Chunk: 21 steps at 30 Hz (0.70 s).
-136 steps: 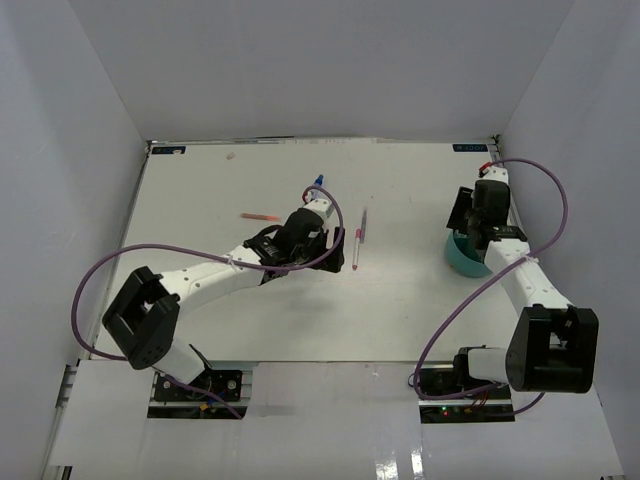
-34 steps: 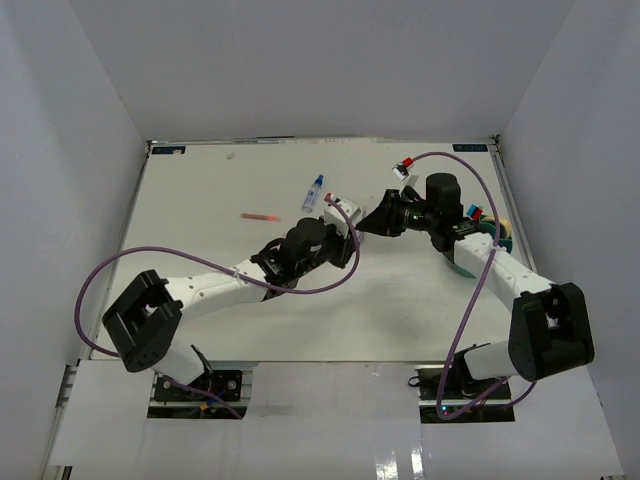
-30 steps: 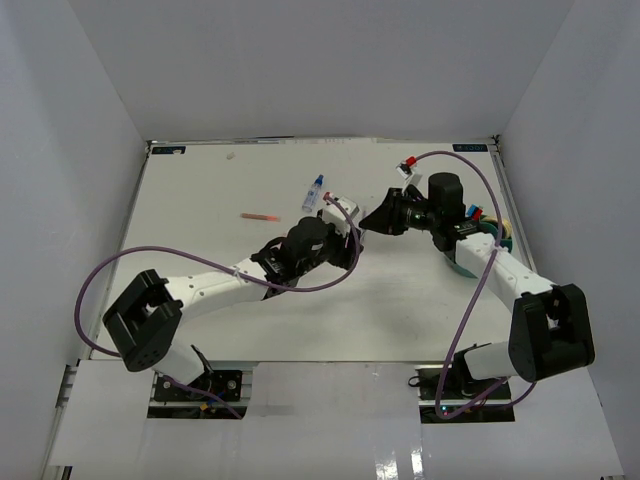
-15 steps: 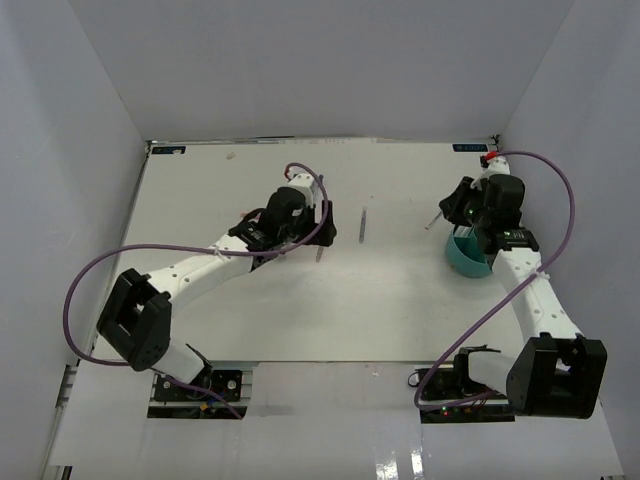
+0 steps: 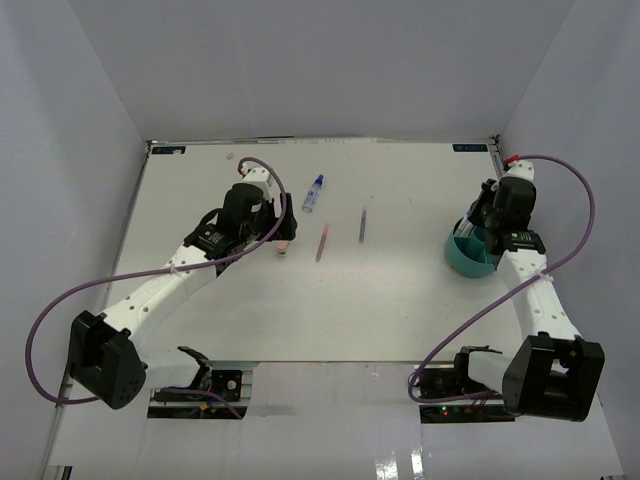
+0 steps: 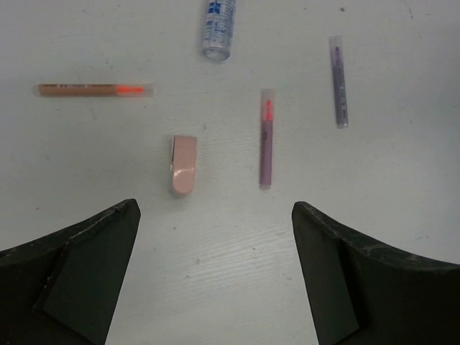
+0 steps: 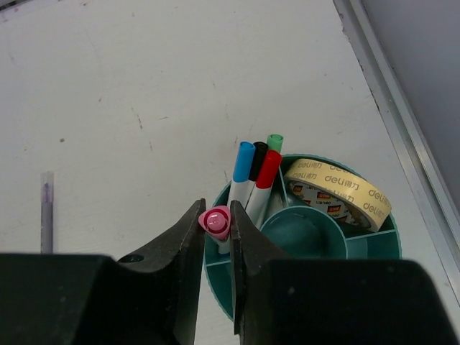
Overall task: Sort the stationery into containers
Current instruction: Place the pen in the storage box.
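Note:
My right gripper is above the bowl's pen-filled section (image 7: 272,205), so I will lower it toward that section and release the pink-capped pen (image 7: 216,220) beside the red-capped one.
My right gripper (image 7: 216,224) is shut on a pink-capped pen (image 7: 216,220) and holds it upright over the near-left rim of the teal organiser bowl (image 7: 389,238). The bowl holds blue (image 7: 243,162), black, red (image 7: 267,169) and green-capped pens and a yellowish tape ring (image 7: 338,188). In the top view that gripper (image 5: 480,228) is above the bowl (image 5: 466,260). My left gripper (image 6: 214,215) is open and empty above the table. Ahead of it lie a pinkish eraser (image 6: 183,165), a pink-purple pen (image 6: 266,140), a purple pen (image 6: 338,83), an orange pen (image 6: 93,90) and a clear bottle (image 6: 218,29).
In the top view the eraser (image 5: 285,250), the pink-purple pen (image 5: 322,242), the purple pen (image 5: 363,225) and the bottle (image 5: 314,192) lie mid-table. White walls close in the table on three sides. A metal rail (image 7: 402,129) runs beside the bowl.
My right gripper has moved right with the pink-capped pen, over the bowl. My left arm has swung left and back, uncovering the bottle and eraser.

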{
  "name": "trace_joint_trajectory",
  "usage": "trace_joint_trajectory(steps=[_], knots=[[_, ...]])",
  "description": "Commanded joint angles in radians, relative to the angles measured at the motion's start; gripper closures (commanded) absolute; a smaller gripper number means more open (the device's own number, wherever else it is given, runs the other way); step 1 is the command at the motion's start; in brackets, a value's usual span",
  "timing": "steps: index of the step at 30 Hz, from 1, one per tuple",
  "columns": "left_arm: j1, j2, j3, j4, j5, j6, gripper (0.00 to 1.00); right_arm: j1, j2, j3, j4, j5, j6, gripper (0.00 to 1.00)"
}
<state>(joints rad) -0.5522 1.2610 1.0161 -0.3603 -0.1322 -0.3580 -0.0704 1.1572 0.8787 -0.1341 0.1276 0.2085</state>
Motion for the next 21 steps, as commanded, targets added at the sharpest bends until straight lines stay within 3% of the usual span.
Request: trace_joint_trajectory(steps=[1, 9, 15, 16, 21], knots=[[0.008, -0.055, -0.053, 0.006, -0.046, 0.04, 0.02, -0.005, 0.002, -0.036, 0.074, 0.026, -0.004, 0.91], [0.012, -0.083, -0.093, 0.03, -0.053, 0.054, 0.02, -0.005, 0.042, -0.101, 0.135, 0.012, 0.003, 0.86], [0.014, -0.086, -0.102, 0.03, -0.06, 0.057, 0.02, -0.005, 0.064, -0.121, 0.159, -0.013, 0.014, 0.71], [0.014, -0.086, -0.102, 0.03, -0.061, 0.059, 0.02, -0.005, 0.061, -0.119, 0.156, -0.014, 0.015, 0.62], [0.014, -0.084, -0.106, 0.03, -0.067, 0.054, 0.02, -0.005, 0.0, -0.092, 0.136, -0.034, 0.02, 0.45]])
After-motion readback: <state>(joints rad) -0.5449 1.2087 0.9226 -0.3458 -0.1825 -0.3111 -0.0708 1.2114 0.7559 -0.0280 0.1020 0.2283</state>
